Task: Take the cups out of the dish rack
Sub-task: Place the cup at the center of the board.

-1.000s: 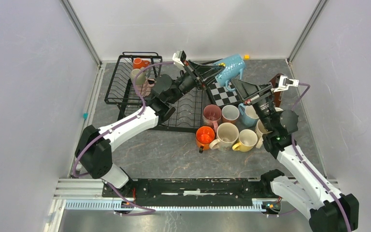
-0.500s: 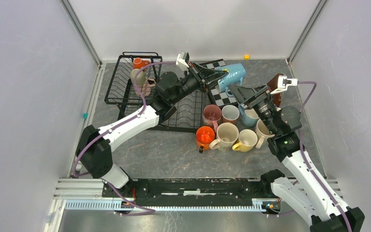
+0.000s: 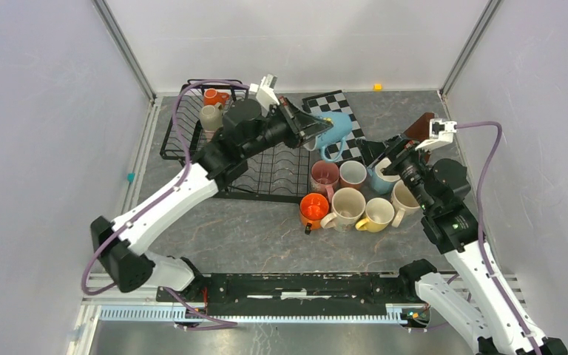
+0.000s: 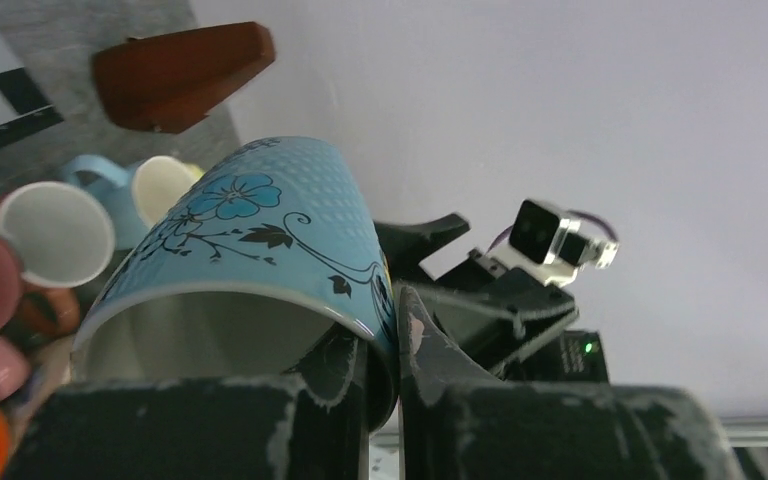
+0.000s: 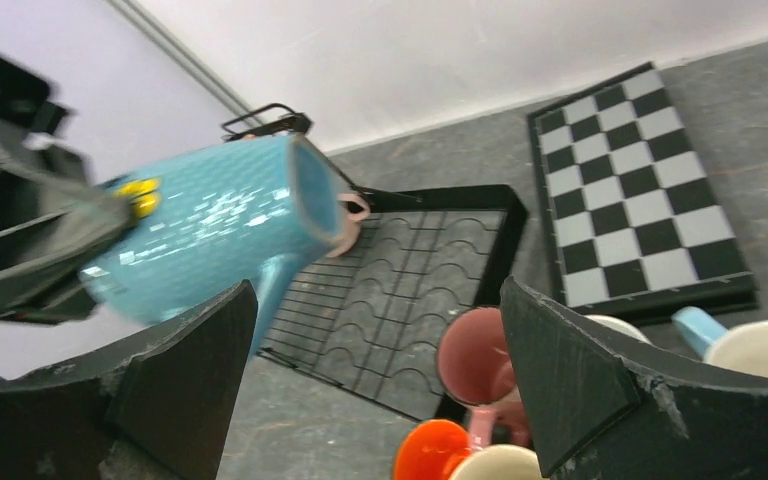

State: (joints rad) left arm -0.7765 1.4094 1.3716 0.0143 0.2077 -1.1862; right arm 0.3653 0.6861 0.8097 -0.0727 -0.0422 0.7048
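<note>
The robot's left gripper needs to swing back, turn the blue cup (image 3: 338, 124) upright, bring it down to the bare tabletop below, beside the grouped orange cup, and let it go.
A light blue cup (image 3: 338, 124) with a flower print hangs in the air on its side, over the checkerboard's near edge. My left gripper (image 3: 315, 130) is shut on its rim, one finger inside and one outside (image 4: 385, 345). The right wrist view shows the blue cup (image 5: 210, 235) up left of my right gripper (image 5: 380, 370), which stands wide open and holds nothing. In the top view the right gripper (image 3: 381, 150) sits just right of the cup. The black dish rack (image 3: 185, 111) still holds an orange cup (image 3: 211, 96) and a beige cup (image 3: 209, 117).
Several cups stand grouped on the table: pink (image 3: 324, 176), orange (image 3: 313, 208), cream (image 3: 347, 207), yellow (image 3: 376, 214), blue (image 3: 379, 177). The checkerboard (image 3: 336, 103) lies behind them. A brown object (image 3: 418, 127) is near the right gripper. Walls close in both sides.
My right gripper has opened wide and drawn back a little. My left arm has swung the blue cup left and down, toward the rack's tray.
</note>
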